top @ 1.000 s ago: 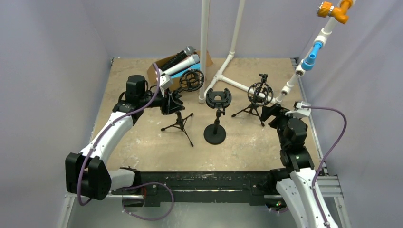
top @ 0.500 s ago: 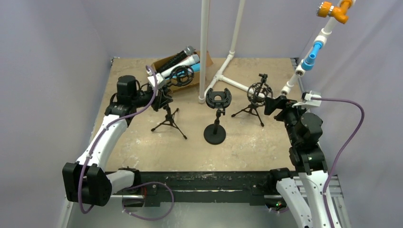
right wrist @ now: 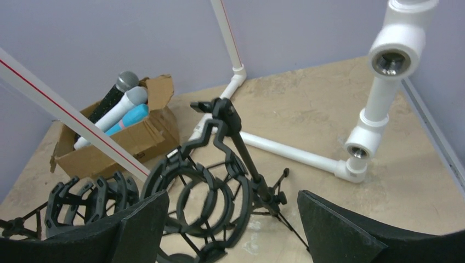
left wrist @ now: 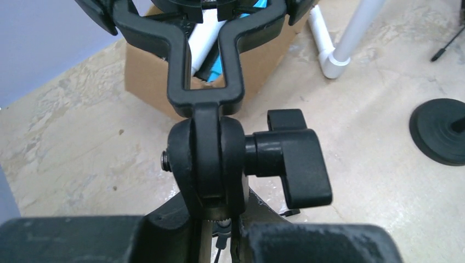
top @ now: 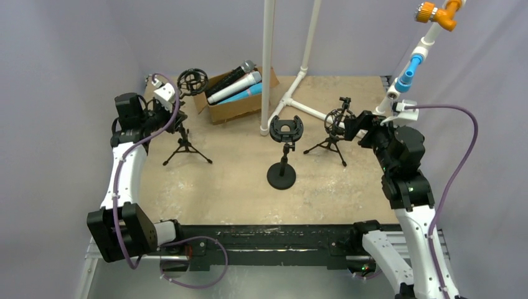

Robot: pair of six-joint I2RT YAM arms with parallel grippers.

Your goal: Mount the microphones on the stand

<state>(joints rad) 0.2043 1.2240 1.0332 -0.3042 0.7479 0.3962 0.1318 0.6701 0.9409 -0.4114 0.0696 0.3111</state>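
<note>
I should next move the stand left in the top view with my left gripper, onto the clear tabletop away from the cardboard box (top: 231, 111), and let go.
Three microphones, black (top: 229, 74), white (top: 235, 86) and blue (top: 248, 93), lie in a cardboard box (top: 231, 111) at the back. At the far left my left gripper (top: 175, 119) is shut on the post of a black tripod stand (top: 185, 144) with a ring mount (top: 192, 80). The left wrist view shows its swivel joint (left wrist: 207, 159) and knob (left wrist: 291, 164) just above the jaws. My right gripper (top: 353, 127) is open beside a second tripod stand (top: 339, 123). That stand's ring mount (right wrist: 208, 204) shows between the fingers (right wrist: 131, 230), untouched.
A third stand with a round base (top: 281, 177) and clamp mount (top: 286, 128) stands mid-table. White PVC pipes (top: 267, 56) rise behind it, with a floor run (right wrist: 288, 151) near the right stand. More pipe with blue and orange fittings (top: 408, 68) slants up at the right.
The left gripper has closed on the tripod stand and carried it left and back, away from the box. The right arm has lifted beside the right stand.
</note>
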